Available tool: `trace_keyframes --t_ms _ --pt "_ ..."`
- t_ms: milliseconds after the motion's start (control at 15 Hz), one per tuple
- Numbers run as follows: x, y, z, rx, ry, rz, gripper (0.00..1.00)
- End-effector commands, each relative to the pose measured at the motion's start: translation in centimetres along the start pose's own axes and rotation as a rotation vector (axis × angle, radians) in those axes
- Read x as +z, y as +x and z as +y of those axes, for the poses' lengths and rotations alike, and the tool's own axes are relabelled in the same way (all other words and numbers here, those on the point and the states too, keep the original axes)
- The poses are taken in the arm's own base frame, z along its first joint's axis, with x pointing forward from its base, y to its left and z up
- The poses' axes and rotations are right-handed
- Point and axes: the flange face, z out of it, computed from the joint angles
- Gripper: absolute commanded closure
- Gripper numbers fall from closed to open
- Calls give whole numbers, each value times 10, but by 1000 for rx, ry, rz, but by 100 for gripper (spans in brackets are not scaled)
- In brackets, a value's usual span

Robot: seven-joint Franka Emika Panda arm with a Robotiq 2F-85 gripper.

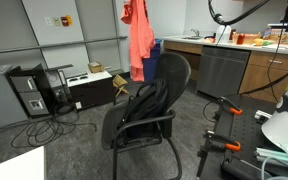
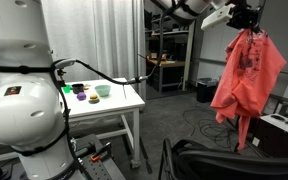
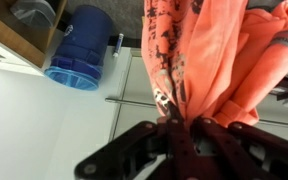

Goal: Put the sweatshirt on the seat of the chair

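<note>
The gripper next needs to go down toward the black chair's seat point(image 1: 121, 112) below it and let go of the sweatshirt point(image 1: 138, 38), because the sweatshirt's hem still hangs above the chair.
A coral-orange sweatshirt point(image 1: 138, 38) with dark print hangs from my gripper, high in the air, in both exterior views point(image 2: 246, 82). My gripper point(image 2: 246, 18) is shut on its top, and in the wrist view the jaws point(image 3: 177, 128) pinch the bunched fabric point(image 3: 219, 55). The black mesh chair point(image 1: 149, 108) stands below the sweatshirt. Its seat is partly hidden under a black bag. Only the chair's dark top edge point(image 2: 219, 158) shows at the bottom of an exterior view. The sweatshirt's hem hangs beside the chair's backrest, apart from it.
A counter with cabinets point(image 1: 229, 62) runs behind the chair. A black box and cables point(image 1: 34, 95) lie on the floor. A white table point(image 2: 104, 104) holds small bowls. A blue bin point(image 3: 81, 48) stands on the floor. A grey partition wall point(image 1: 64, 35) stands behind.
</note>
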Motion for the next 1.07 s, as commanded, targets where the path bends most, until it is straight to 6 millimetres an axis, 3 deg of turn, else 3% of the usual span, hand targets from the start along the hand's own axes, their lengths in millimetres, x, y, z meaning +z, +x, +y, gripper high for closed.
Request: trace_keyframes --t_ms 0,200,467,533,667,1000 --pt "2 -7 -23 58 58 31 97" --pt "17 -22 -38 67 79 11 97" --pt "52 -56 -51 24 69 -71 97" --pt "60 -64 -53 17 66 -95 64" --pt "74 -80 -53 -14 52 -132 56" --pt "100 -106 -41 -50 32 -189 18"
